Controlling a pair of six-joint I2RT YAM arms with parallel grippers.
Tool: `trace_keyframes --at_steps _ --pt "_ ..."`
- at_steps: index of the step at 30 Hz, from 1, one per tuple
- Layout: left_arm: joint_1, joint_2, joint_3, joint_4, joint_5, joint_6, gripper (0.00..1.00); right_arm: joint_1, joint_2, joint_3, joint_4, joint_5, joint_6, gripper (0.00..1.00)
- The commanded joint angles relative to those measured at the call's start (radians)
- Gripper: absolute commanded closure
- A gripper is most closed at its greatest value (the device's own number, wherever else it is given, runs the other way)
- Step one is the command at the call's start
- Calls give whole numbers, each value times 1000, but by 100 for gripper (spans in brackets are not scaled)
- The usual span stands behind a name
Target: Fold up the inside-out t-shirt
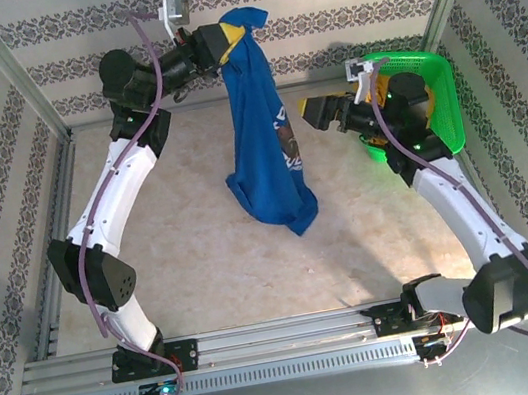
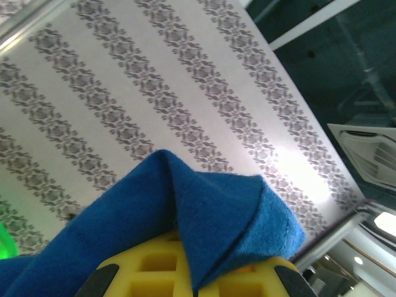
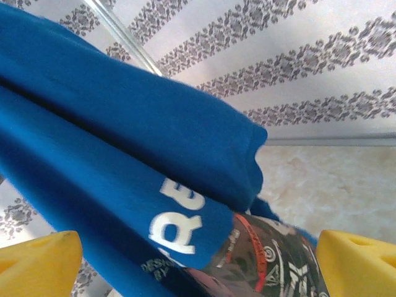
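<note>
The cloth by the white letters hangs just ahead of my right gripper, beyond its open fingers. I will move it across onto that cloth and close.
The t-shirt is royal blue and hangs in a long bunch over the table, its lowest folds near the tabletop. My left gripper is raised by the back wall and shut on the shirt's top. In the left wrist view, blue cloth folds over the yellow fingers of my left gripper. My right gripper stands open just right of the hanging shirt, level with its print. In the right wrist view its yellow fingertips are wide apart, with the shirt and its white letters between them.
A green basket stands at the back right, behind my right arm. Patterned walls and metal frame posts close in the back and sides. The marbled tabletop lies under the shirt.
</note>
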Motion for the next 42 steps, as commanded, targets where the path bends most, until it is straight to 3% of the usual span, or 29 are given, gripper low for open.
trace_keyframes --at_steps 1,5,9,16,18,19,20,21,24,26,29,33,35,37,42 --pt "4 -25 62 185 29 -101 100 -3 45 33 90 -88 26 3" --pt "3 -35 73 193 7 -115 100 48 118 95 105 -142 27 2" --pt "2 -42 96 215 -2 -146 100 119 141 106 93 -110 -10 1" --pt "4 -69 76 262 9 -190 100 155 262 266 115 -124 -4 3" --pt "11 -79 38 278 12 -193 100 167 308 337 114 -161 10 24" --pt "23 -91 -4 269 7 -178 100 168 335 375 113 -186 25 50" --pt "46 -110 -56 236 -6 -147 100 162 358 416 87 -189 33 84" --pt "78 -128 -115 181 -27 -103 100 147 376 457 36 -170 30 100" --pt "208 -126 -218 -54 -124 60 100 63 410 540 -15 -19 99 100" --pt "282 -68 -189 -134 -207 126 100 19 425 608 -10 48 146 100" --pt "319 39 -32 -100 -303 82 100 8 436 781 -35 63 143 100" --pt "315 162 330 -85 -281 30 100 51 385 934 -95 77 57 100" --pt "315 168 388 -96 -259 35 100 83 338 932 -147 99 -24 100" --pt "313 122 305 -98 -238 53 100 113 288 869 -202 137 -94 100" --pt "315 -163 -337 -267 -322 253 100 196 171 514 -320 234 -151 100"
